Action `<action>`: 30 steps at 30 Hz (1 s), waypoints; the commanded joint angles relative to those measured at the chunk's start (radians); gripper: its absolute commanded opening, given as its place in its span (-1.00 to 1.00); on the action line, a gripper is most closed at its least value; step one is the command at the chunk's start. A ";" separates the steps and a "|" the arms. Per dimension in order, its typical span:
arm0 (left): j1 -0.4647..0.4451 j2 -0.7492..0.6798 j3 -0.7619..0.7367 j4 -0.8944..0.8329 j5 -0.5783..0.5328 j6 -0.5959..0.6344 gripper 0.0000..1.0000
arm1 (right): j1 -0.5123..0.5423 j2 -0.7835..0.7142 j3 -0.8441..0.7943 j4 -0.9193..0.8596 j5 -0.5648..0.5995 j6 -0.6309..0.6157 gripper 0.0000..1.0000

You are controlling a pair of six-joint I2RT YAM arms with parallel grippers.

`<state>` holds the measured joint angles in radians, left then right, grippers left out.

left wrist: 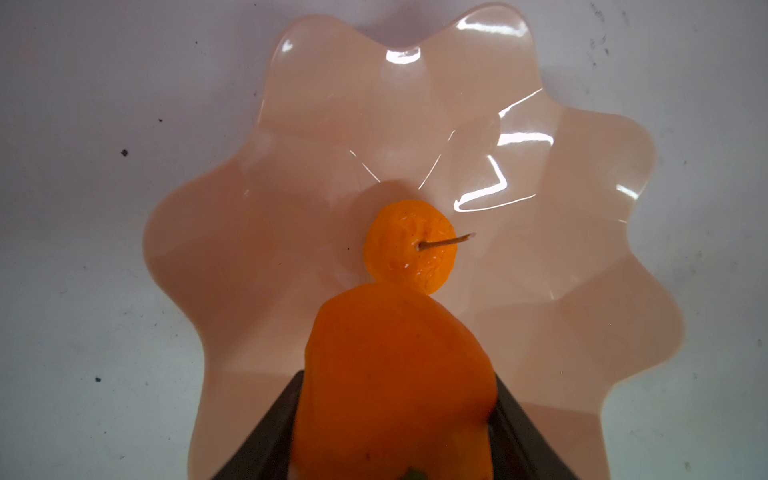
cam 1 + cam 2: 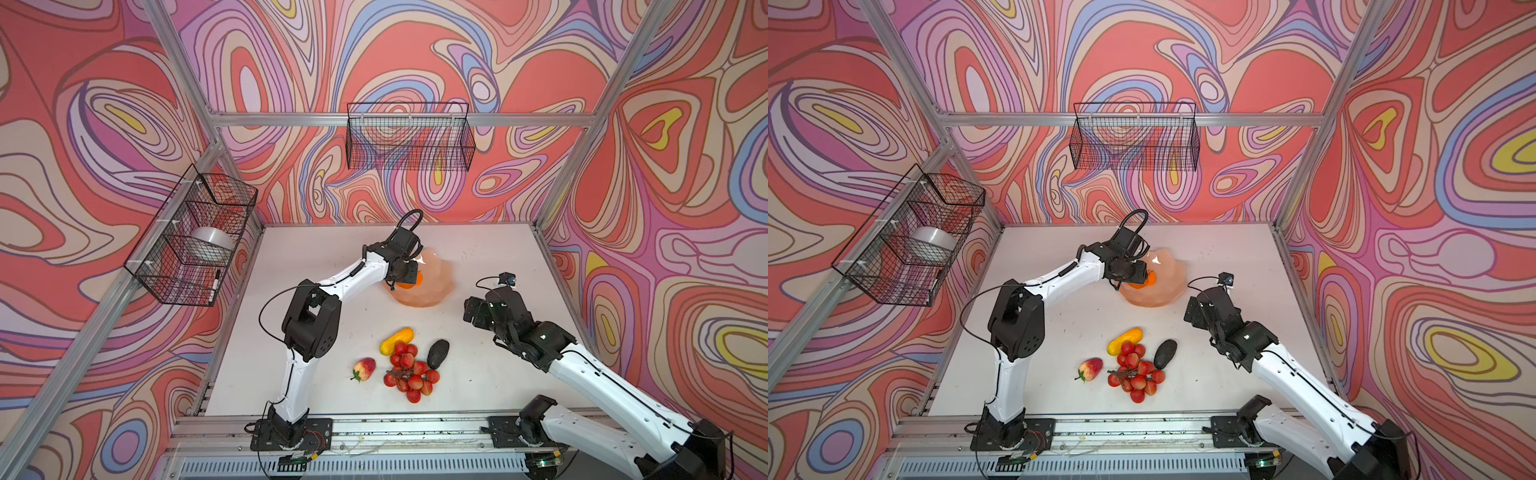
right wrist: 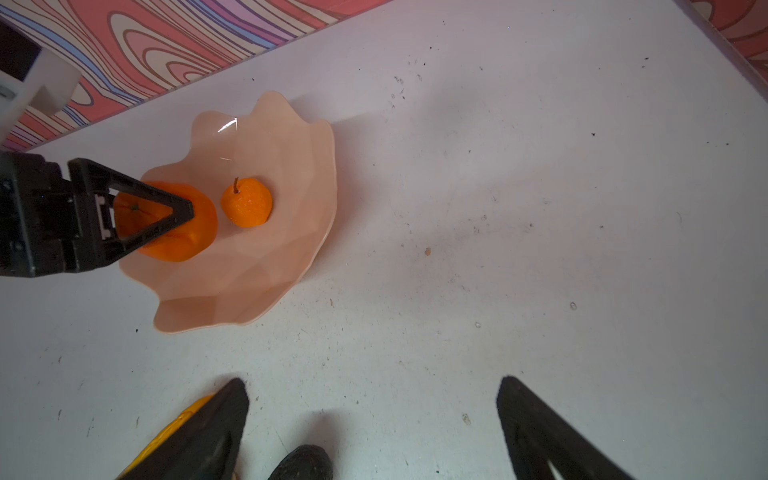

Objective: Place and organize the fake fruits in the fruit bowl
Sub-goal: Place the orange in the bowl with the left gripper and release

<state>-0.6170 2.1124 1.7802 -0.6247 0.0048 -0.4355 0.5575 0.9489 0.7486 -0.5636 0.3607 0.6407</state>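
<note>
I should move my right gripper back toward the grape bunch and down over the dark avocado (image 2: 438, 354) (image 3: 303, 464), because it is the loose fruit closest to this open gripper.
The pale peach fruit bowl (image 2: 436, 293) (image 1: 582, 291) (image 3: 291, 166) stands at the back middle of the table. A small orange (image 1: 409, 247) (image 3: 247, 203) with a stem lies inside it. My left gripper (image 1: 395, 415) is shut on the larger orange (image 1: 395, 365) (image 3: 203, 224), low over the bowl's left part; whether it touches the bowl I cannot tell. On the table nearer the front lie the yellow oblong fruit (image 2: 397, 340), avocado (image 2: 438, 353), strawberry (image 2: 365, 369) and red grape bunch (image 2: 409, 372). My right gripper (image 3: 372, 415) (image 2: 471, 309) hovers open and empty, right of the bowl.
A black wire basket (image 2: 409, 137) hangs on the back wall. Another basket (image 2: 193, 237) on the left wall holds a white-silver round object (image 2: 212, 243) and a marker (image 2: 216, 286). Metal frame posts edge the table.
</note>
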 commanded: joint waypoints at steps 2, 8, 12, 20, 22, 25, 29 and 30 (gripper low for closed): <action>0.004 0.017 0.018 -0.064 -0.047 -0.046 0.10 | -0.003 -0.009 -0.012 -0.015 0.015 -0.004 0.97; 0.002 0.025 0.006 -0.058 -0.009 -0.055 0.45 | -0.004 0.019 -0.003 -0.009 0.006 0.009 0.97; 0.002 0.015 0.011 -0.055 0.001 -0.054 0.57 | -0.003 0.074 0.013 -0.019 -0.003 0.014 0.93; 0.006 -0.126 -0.012 0.005 -0.041 -0.065 0.61 | 0.043 0.221 0.003 0.060 -0.157 0.097 0.72; 0.011 -0.209 -0.066 0.062 -0.064 -0.066 0.62 | 0.107 0.248 -0.003 0.060 -0.138 0.140 0.72; 0.019 -0.369 -0.206 0.190 -0.128 -0.064 0.65 | 0.208 0.281 -0.020 0.060 -0.117 0.229 0.72; 0.050 -0.584 -0.423 0.317 -0.187 -0.080 0.77 | 0.330 0.330 -0.060 0.097 -0.085 0.374 0.73; 0.070 -0.631 -0.477 0.337 -0.160 -0.101 0.79 | 0.351 0.343 -0.065 0.103 -0.079 0.405 0.73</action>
<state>-0.5846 1.5681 1.4193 -0.3962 -0.1162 -0.4915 0.8658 1.2621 0.7124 -0.4835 0.2497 0.9096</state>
